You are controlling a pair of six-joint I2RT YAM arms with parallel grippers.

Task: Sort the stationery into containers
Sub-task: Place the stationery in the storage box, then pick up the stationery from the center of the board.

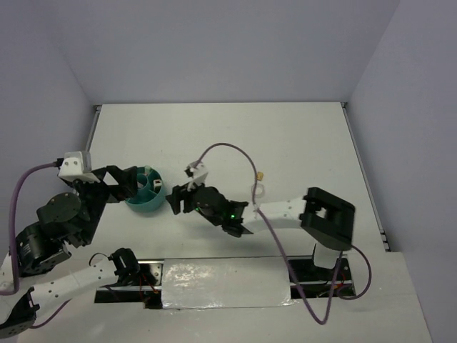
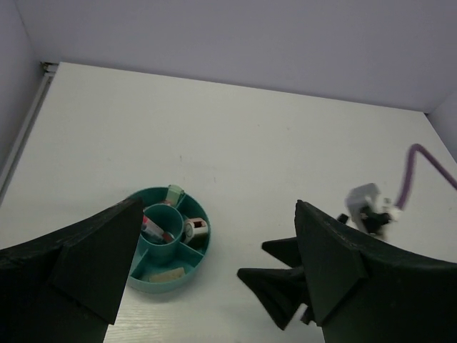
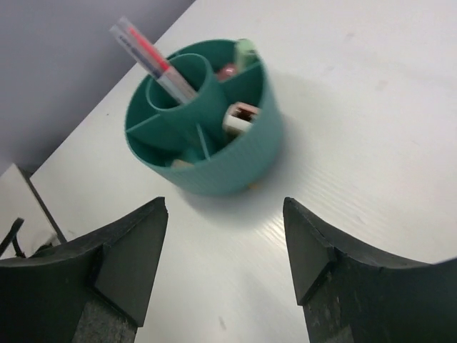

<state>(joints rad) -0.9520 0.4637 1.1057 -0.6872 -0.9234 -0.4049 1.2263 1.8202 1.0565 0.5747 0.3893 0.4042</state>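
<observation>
The tan nub (image 1: 263, 174) lies unsorted on the tabletop, so I will next move my left gripper to the right in the top view, past the organizer (image 1: 148, 206), and down onto it.
The round teal organizer (image 1: 148, 206) stands left of centre, between my two grippers. In the right wrist view, the organizer (image 3: 235, 161) holds a thin pink pen (image 3: 146, 53) and a second pen in its centre tube, with a mint-green tube (image 3: 245, 50), a pink stick (image 3: 227, 71) and a pink-white clip (image 3: 239, 114) in the outer compartments. The left wrist view shows the organizer (image 2: 204, 250) with a pale block (image 2: 166, 275) in its near compartment. A clear tape ring (image 1: 258, 190) and a tan nub (image 1: 263, 174) lie on the table to the right. My left gripper (image 1: 131, 182) (image 2: 220, 207) is open and empty. My right gripper (image 1: 171, 201) (image 3: 225, 207) is open and empty.
A shiny white panel (image 1: 221, 282) lies along the near edge between the arm bases. A purple cable (image 1: 228, 148) arcs over the right arm. Grey walls close in the white table (image 1: 228, 128) on three sides.
</observation>
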